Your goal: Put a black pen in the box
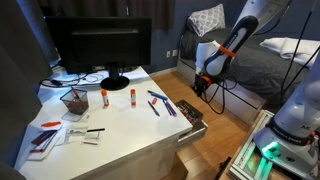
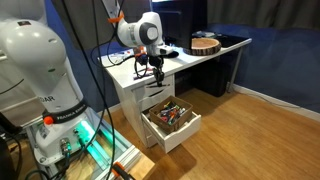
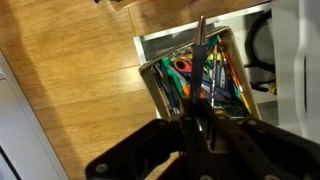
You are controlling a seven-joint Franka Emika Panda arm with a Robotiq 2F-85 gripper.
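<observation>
I need to lower the slim black pen in among the coloured pens inside the box next and let go of it, because those pens are well below my gripper.
My gripper is shut on a slim black pen that sticks out beyond the fingertips. It hangs over the box, an open brown cardboard container in a white drawer that holds several coloured pens and tools. In both exterior views the gripper hovers off the white desk's edge, well above the box. The pen tip is clear of the box contents.
On the desk lie blue pens, two glue sticks, a dark mesh cup, papers, and a monitor. A bed stands behind the arm. A round wooden object sits on the desk's far end.
</observation>
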